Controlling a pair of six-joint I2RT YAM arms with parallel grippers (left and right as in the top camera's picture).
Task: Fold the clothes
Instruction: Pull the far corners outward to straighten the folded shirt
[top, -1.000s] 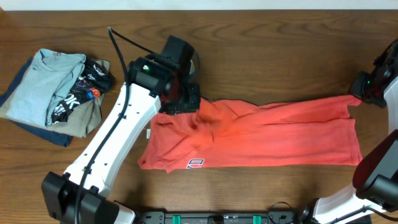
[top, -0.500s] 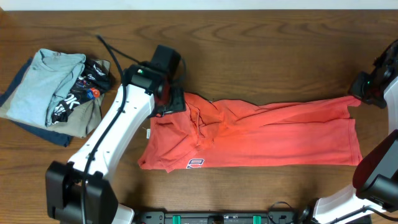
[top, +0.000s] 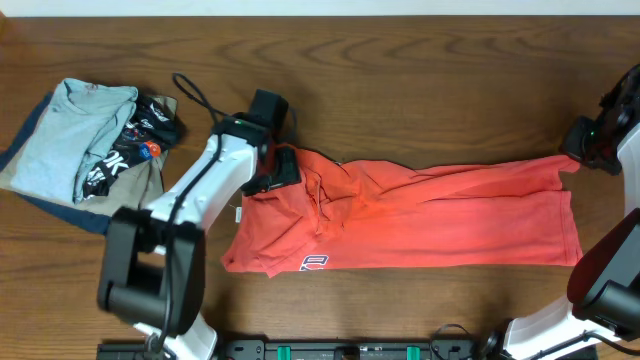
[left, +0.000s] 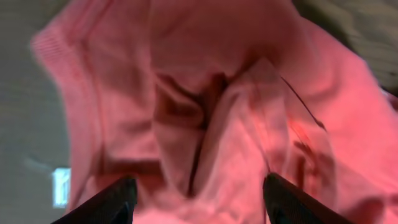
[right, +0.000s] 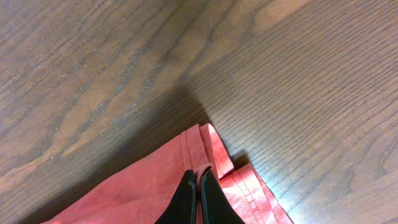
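The right gripper draws back and down next and releases the pinched fold over the shirt's short end edge (top: 573, 228) (right: 267, 194), since that edge lies back of it.
The coral-red T-shirt (top: 430, 220) lies across the middle of the table as a long band, with a small white-and-grey print (top: 314, 263) at its lower left edge. My left gripper (top: 286, 168) is at the shirt's upper left corner. In the left wrist view its fingers (left: 199, 199) are wide open over rumpled fabric (left: 186, 106) and grip nothing. My right gripper (top: 576, 158) is at the shirt's upper right corner. In the right wrist view its fingers (right: 199, 193) are shut on a fold of the hem (right: 214, 149).
A pile of folded clothes sits at the far left: a light blue-grey shirt (top: 75, 135), a black garment with white print (top: 135, 150), and khaki cloth (top: 140, 190) beneath. Bare wooden table (top: 430, 90) surrounds the shirt.
My left gripper has moved left along the shirt's upper edge to its left corner, and the blurred fabric there has settled. The right gripper and its corner have not moved.
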